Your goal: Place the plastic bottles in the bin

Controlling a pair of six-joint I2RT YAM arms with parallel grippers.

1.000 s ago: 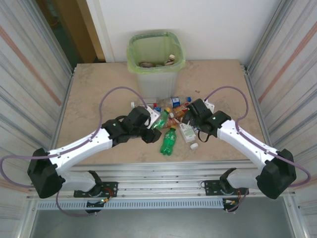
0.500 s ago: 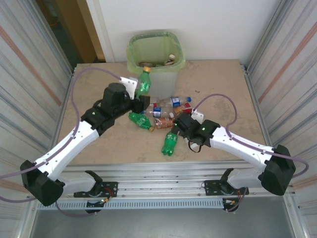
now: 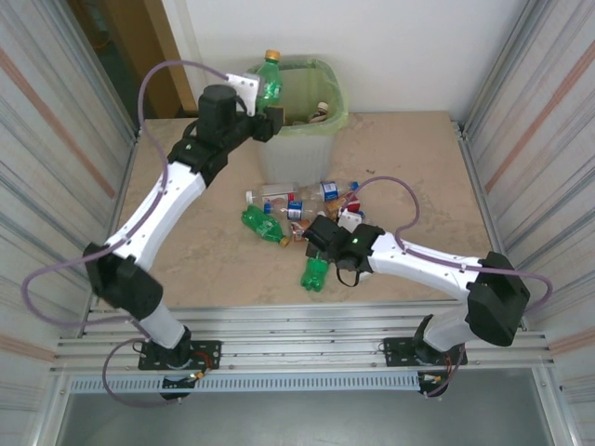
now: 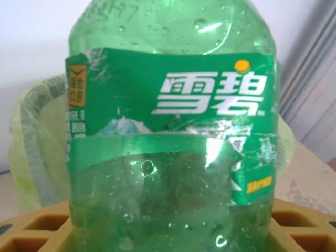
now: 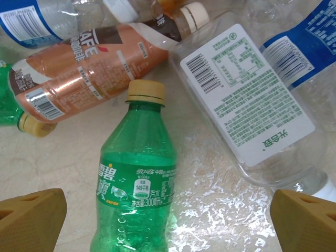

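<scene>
The green bottle in my left gripper is still hovering at the bin's rim. I will carry it outward over the opening of the bin to let go of it.
My left gripper [image 3: 265, 100] is shut on a green bottle [image 3: 270, 82] with a yellow cap, held upright just over the left rim of the bin [image 3: 321, 139], which has a green bag liner. In the left wrist view that green bottle [image 4: 168, 131] is pressed between my pads [image 4: 31, 228], with the bin [image 4: 37, 142] behind it. My right gripper [image 3: 321, 243] is open low over the pile. A second green bottle [image 5: 136, 184] lies between its spread fingertips [image 5: 31, 218], cap pointing away.
The bottle pile [image 3: 297, 206] lies mid-table in front of the bin: a brown coffee bottle [image 5: 89, 68], a clear bottle with a white label [image 5: 247, 94], blue-labelled ones [image 5: 299, 47], and a crushed green one [image 3: 260, 223]. Some bottles lie inside the bin. Metal walls flank the table.
The left arm has lifted the green bottle from the pile up to the bin's left rim. The right gripper has slid left and nearer, over the front green bottle.
</scene>
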